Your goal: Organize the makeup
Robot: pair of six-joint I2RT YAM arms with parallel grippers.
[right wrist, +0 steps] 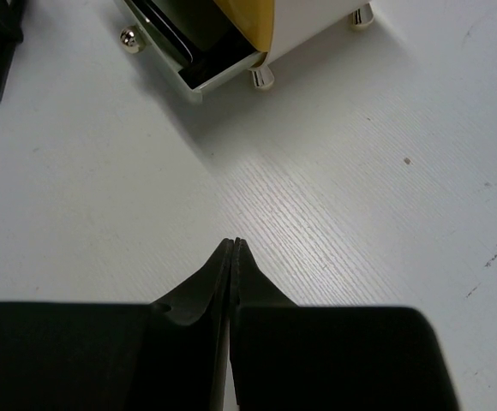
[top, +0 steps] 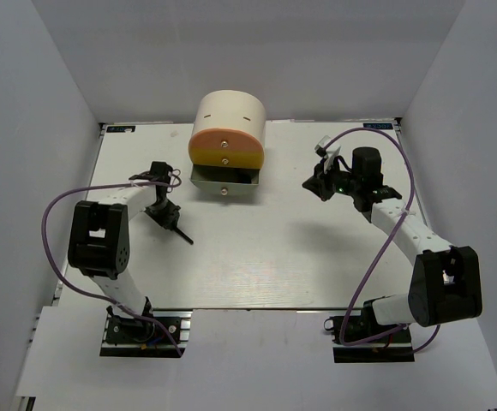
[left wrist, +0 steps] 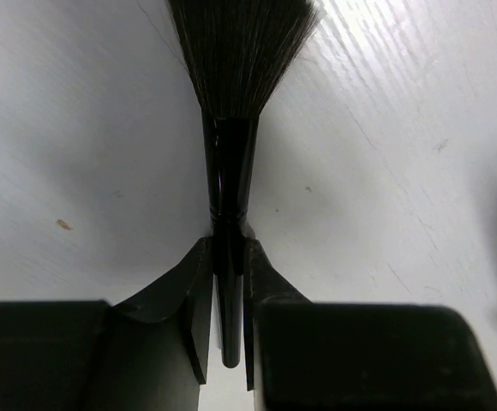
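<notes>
Dark makeup is already inside the open bottom drawer point(top: 219, 175), so my left gripper needs to go up and to the right in the top view, over the drawer, and release the brush.
My left gripper point(left wrist: 229, 246) is shut on the handle of the black fan brush point(left wrist: 231, 163). Its bristles point(left wrist: 242, 51) spread out beyond the fingertips, low over the white table. In the top view this gripper point(top: 163, 212) is left of the round box, and a thin black stick point(top: 181, 234) runs from it toward the near right. That stick is the held brush. My right gripper point(right wrist: 234, 246) is shut and empty above bare table, right of the box in the top view point(top: 317, 184). Other makeup is in the open drawer.
The round cream box point(top: 229, 116) with orange and yellow drawer fronts stands at the back centre. Its bottom drawer point(top: 223, 181) is pulled open toward me, and something dark shows inside it point(right wrist: 167, 30). White walls enclose the table on three sides.
</notes>
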